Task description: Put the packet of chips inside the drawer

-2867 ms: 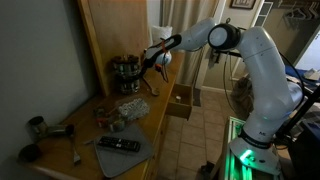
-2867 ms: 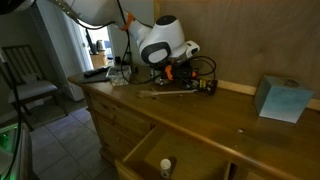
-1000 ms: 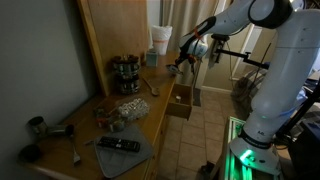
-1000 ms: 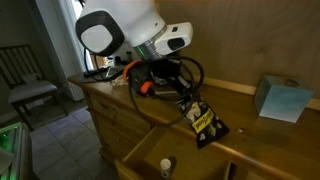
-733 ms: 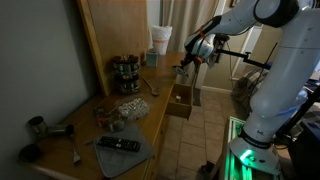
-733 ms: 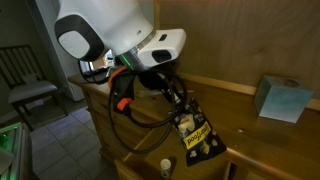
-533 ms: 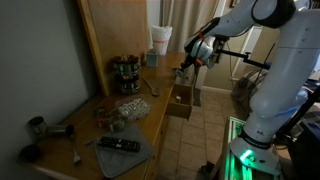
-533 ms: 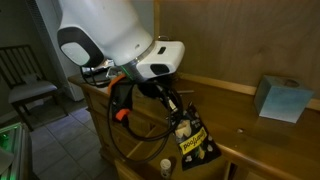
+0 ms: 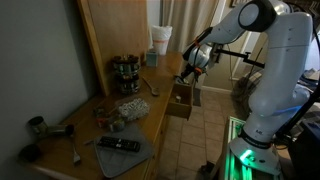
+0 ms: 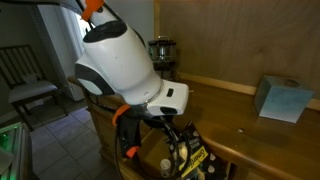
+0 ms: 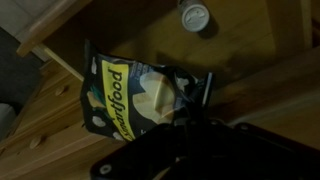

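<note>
My gripper brings the still-hanging packet down between the drawer's wooden sides next and releases it there, since the drawer's bottom beside the white round object lies below.
My gripper (image 10: 180, 143) is shut on the black and yellow packet of chips (image 10: 192, 160), holding it by its top edge. The packet hangs down into the open light-brown wooden drawer (image 9: 182, 102), which sticks out from the counter front. In the wrist view the packet (image 11: 130, 100) fills the left centre, with my gripper (image 11: 190, 100) clamped on its edge and the dark drawer floor (image 11: 250, 45) behind it. In an exterior view my gripper (image 9: 186, 72) hovers just above the drawer.
A small white round object (image 11: 195, 15) lies inside the drawer, also seen in an exterior view (image 10: 166, 165). On the counter stand a teal box (image 10: 279, 97), a dark jar (image 10: 161, 50), a spice rack (image 9: 126, 72), a remote (image 9: 118, 144) and a mug (image 9: 38, 126).
My arm has carried the packet from the counter top out over the open drawer and lowered it; the packet now hangs partly inside the drawer.
</note>
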Motion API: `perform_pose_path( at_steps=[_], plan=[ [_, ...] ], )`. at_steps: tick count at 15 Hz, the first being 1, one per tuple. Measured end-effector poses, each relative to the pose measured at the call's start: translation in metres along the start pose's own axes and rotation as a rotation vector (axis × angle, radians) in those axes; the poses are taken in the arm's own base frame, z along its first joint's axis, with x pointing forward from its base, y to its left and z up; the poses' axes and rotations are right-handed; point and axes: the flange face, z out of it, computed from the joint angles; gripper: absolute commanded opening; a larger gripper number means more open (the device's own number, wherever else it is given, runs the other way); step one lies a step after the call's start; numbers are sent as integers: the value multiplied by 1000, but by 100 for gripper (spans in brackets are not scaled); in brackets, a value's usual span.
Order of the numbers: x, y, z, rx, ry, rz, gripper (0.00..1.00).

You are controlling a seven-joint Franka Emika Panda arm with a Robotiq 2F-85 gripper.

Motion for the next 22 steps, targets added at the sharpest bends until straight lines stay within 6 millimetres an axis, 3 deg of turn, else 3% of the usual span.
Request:
perform_pose_path(
  at_steps=[4,6,16,22],
  plan=[
    [-19,40,5,10,-16,-19,0],
    [-26,51,12,33,-22,-25,0],
    [-11,36,81,103,-36,-108,0],
    [-28,55,111,97,-74,-55,0]
  ],
)
